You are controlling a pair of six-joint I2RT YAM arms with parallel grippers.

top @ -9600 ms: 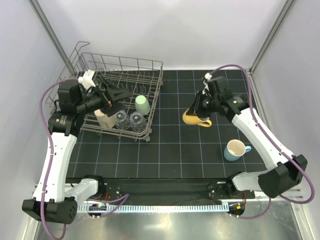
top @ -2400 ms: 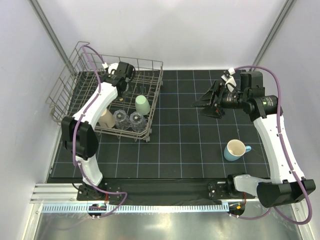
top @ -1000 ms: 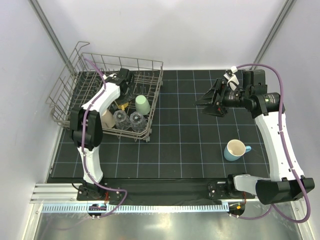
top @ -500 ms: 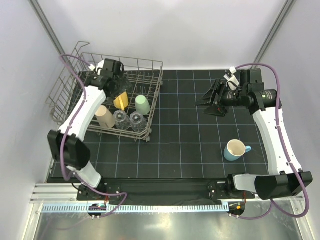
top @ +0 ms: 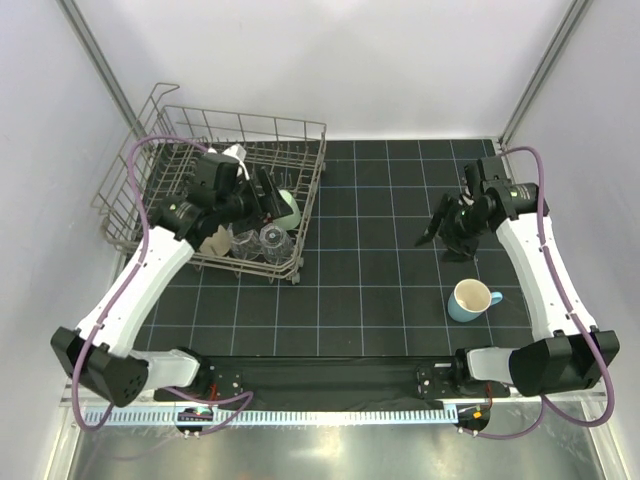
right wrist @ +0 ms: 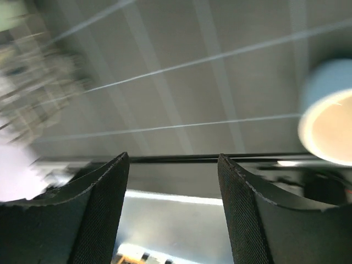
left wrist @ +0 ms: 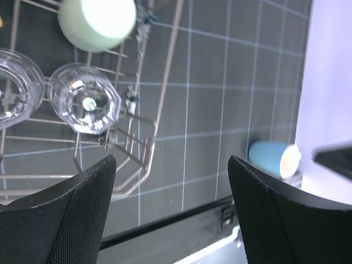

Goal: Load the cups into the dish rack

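Note:
My right gripper should next move back and down onto the light-blue mug's far rim (top: 462, 284) (right wrist: 314, 108), because the mug is upright and that rim is clear of the mug's handle.
The grey wire dish rack (top: 250, 125) stands at the back left. Inside it I see a mint-green cup (top: 290, 208), two clear tumblers (top: 243, 241) (top: 271, 238) and a tan cup (top: 212, 240). My left gripper (top: 270, 198) hovers open and empty over the rack's right part. In the left wrist view, the left gripper (left wrist: 170, 162) has the mint-green cup (left wrist: 96, 22) and a tumbler (left wrist: 85, 104) ahead of it. A light-blue mug (top: 470, 300) stands upright on the mat at the front right. My right gripper (top: 447, 232) hangs open and empty behind it. In the right wrist view, the right gripper (right wrist: 173, 159) has the mug (right wrist: 327, 126) at the right edge.
A black gridded mat (top: 380, 290) covers the table between the rack and the light-blue mug. The rack's right wall (left wrist: 165, 71) rises beside my left gripper. White enclosure walls close in on the back and both sides.
My left arm has risen above the rack, covering the yellow-handled mug seen earlier. My right gripper has dropped toward the light-blue mug.

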